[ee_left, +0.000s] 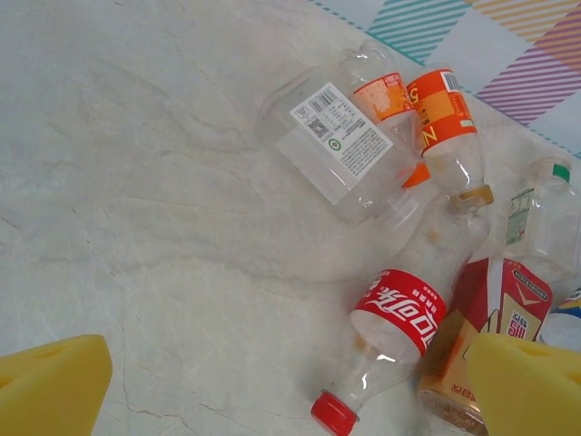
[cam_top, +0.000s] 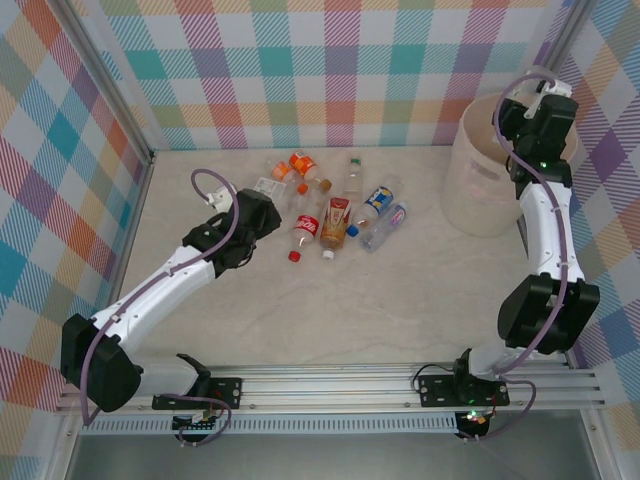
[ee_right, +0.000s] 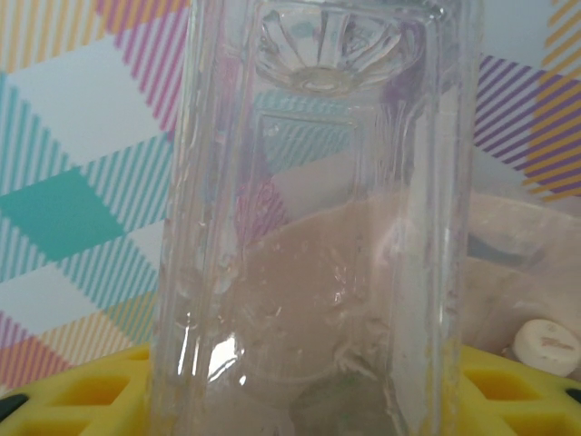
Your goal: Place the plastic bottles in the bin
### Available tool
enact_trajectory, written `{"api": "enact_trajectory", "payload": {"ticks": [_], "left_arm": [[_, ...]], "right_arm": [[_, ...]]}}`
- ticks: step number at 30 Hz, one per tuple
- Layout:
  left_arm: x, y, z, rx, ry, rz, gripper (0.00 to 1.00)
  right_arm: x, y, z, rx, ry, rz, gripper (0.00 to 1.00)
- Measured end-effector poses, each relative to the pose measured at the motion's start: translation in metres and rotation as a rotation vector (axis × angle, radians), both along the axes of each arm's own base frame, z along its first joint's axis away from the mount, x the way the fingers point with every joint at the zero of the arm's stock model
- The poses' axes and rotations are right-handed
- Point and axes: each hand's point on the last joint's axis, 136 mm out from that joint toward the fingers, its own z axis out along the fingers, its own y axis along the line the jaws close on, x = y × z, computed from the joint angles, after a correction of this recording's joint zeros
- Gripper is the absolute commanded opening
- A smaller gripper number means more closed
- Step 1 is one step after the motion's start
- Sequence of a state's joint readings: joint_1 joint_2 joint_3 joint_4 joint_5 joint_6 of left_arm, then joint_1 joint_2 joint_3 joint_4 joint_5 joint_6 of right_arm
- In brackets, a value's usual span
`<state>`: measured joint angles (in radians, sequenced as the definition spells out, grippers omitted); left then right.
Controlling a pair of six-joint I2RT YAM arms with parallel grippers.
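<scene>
I should lower my right gripper gently over the bin (cam_top: pixel 478 185) and let go of the clear label-free bottle, because the bin's opening (cam_top: pixel 486 128) is below that gripper.
Several plastic bottles lie in a loose group mid-table. Among them are a red-labelled cola bottle (cam_top: pixel 305 232) (ee_left: pixel 395 327), a brown tea bottle (cam_top: pixel 335 222) (ee_left: pixel 490 309), an orange-labelled one (ee_left: pixel 440 113) and a clear one with a white label (ee_left: pixel 340 136). My left gripper (cam_top: pixel 255 215) (ee_left: pixel 286 377) hovers open just left of the cola bottle, its yellow fingers (ee_left: pixel 50 386) wide apart and holding nothing. My right gripper (cam_top: pixel 525 105) (ee_right: pixel 309 391) is raised over the cream-white bin (cam_top: pixel 478 185) and is shut on a clear, label-free bottle (ee_right: pixel 318 218) held upright. The bin's inside (ee_right: pixel 526 272) shows behind that bottle.
Two blue-labelled bottles (cam_top: pixel 380 212) lie at the right of the group, and a green-capped clear one (cam_top: pixel 352 178) (ee_left: pixel 545 209) lies behind. A white cap (ee_right: pixel 547 345) rests inside the bin. Checked walls close in the table on three sides.
</scene>
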<state>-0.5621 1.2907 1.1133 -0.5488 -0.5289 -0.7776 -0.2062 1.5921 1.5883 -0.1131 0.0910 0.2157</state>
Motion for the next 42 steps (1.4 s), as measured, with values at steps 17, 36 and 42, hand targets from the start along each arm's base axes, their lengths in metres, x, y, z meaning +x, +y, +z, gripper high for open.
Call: {"api": "enact_trajectory", "payload": {"ticks": [17,36,42], "left_arm": [[0.003,-0.011,-0.018,-0.020,0.058,-0.033,1.00],[0.009,-0.030,-0.032,-0.037,0.103,-0.113,1.00],[0.014,-0.047,-0.061,-0.023,0.185,-0.189,1.00]], "right_arm": [[0.010,-0.070,-0.032,-0.233,0.124,-0.136,0.69],[0.000,-0.080,-0.026,-0.297,0.110,-0.209,0.86],[-0.015,-0.050,-0.002,-0.219,0.055,-0.086,1.00]]}}
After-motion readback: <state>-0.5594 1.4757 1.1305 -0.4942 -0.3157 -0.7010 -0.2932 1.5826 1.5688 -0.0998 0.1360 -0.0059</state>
